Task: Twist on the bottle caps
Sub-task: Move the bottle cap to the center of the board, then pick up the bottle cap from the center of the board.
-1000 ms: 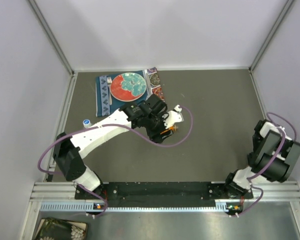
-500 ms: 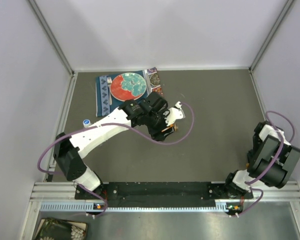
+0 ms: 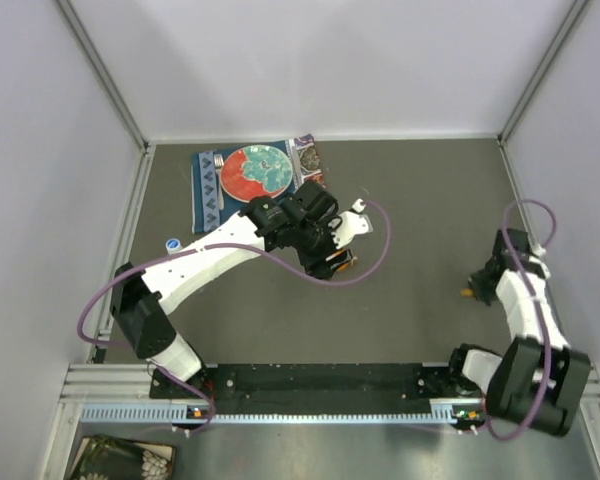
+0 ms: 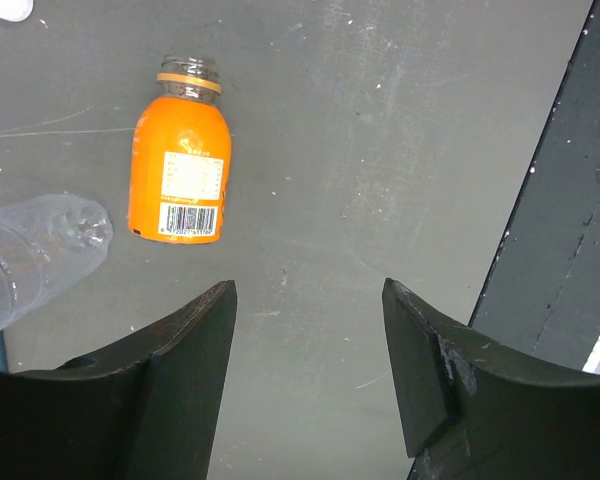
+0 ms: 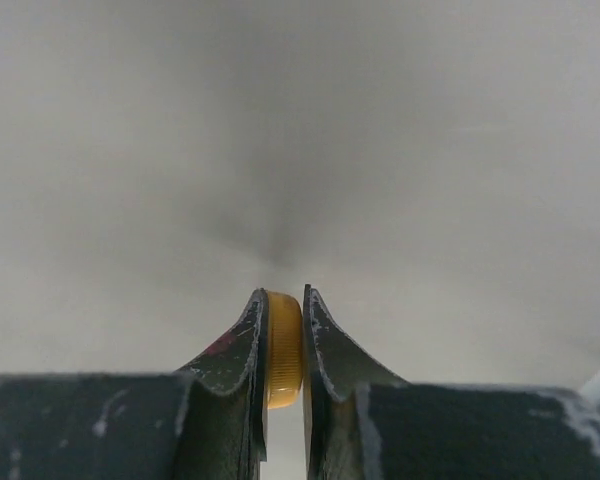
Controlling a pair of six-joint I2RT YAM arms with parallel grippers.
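The orange cap needs to go to the left in the top view and slightly outward, toward the bottle's open neck (image 3: 354, 259). My right gripper will move it there next.
The squat orange bottle (image 4: 180, 165) lies on its side on the grey table, its open neck (image 4: 188, 76) pointing away from my left gripper (image 4: 308, 295). That gripper hovers open just short of the bottle with nothing between its fingers. A clear bottle (image 4: 35, 250) lies at the left edge of the left wrist view, and a white cap (image 4: 8, 8) shows in that view's top left corner. My right gripper (image 5: 283, 298) is shut on the orange cap (image 5: 283, 350), held on edge between the fingertips. In the top view it (image 3: 471, 290) is at the right of the table, well apart from the orange bottle (image 3: 346, 262).
A red-and-teal plate (image 3: 256, 172) rests on a blue patterned mat (image 3: 205, 192) at the back left. A small white cap (image 3: 172, 244) sits near the left rail. The black base rail (image 4: 570, 200) runs along the right of the left wrist view.
My right arm unfolded and swung in from the right wall toward the table, and its gripper closed. The left arm shifted only slightly.
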